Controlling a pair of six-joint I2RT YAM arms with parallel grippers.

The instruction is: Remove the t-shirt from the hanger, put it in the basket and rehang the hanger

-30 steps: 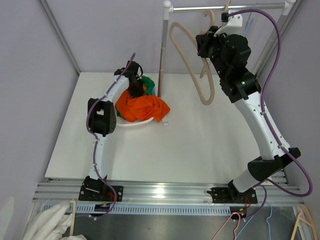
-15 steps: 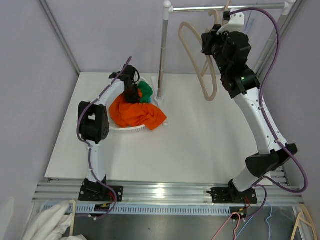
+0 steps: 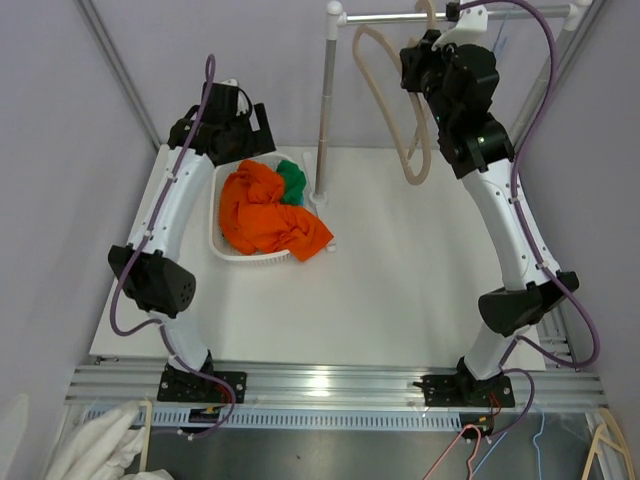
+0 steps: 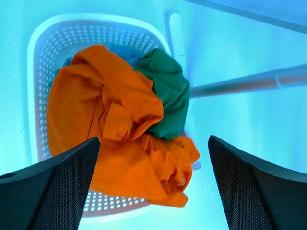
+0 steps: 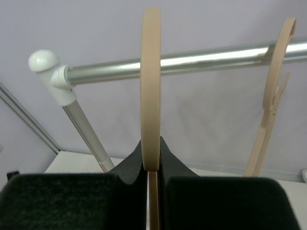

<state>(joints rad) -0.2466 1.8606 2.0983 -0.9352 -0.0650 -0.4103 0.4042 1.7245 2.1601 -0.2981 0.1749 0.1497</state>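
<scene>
I should next move my right gripper outward and slightly toward the upright pole to hang the bare hanger's hook over the bar [image 5: 201, 60], as the hook is before it.
The orange t-shirt [image 3: 265, 212] lies crumpled in a white perforated basket [image 3: 214, 215], one corner spilling over the near right rim. In the left wrist view the t-shirt [image 4: 120, 124] fills the basket [image 4: 33, 57]. My left gripper [image 3: 240, 125] hangs open above the basket's far end, and nothing sits between its fingers [image 4: 48, 191]. The bare beige hanger [image 3: 413, 170] dangles from my right gripper [image 3: 425, 60], which is shut on its neck up by the rail. In the right wrist view the hanger's hook [image 5: 150, 96] crosses in front of the rail [image 5: 201, 60].
A green garment [image 3: 292, 180] lies in the basket beside the t-shirt. The rack's upright pole [image 3: 325, 110] stands just right of the basket. A second beige hanger [image 5: 273, 96] hangs on the rail to the right. More hangers and white cloth lie below the table's front edge.
My left gripper opened, let go of the orange t-shirt and rose away; the t-shirt now rests in the basket. My right gripper moved the hanger closer to the rail.
</scene>
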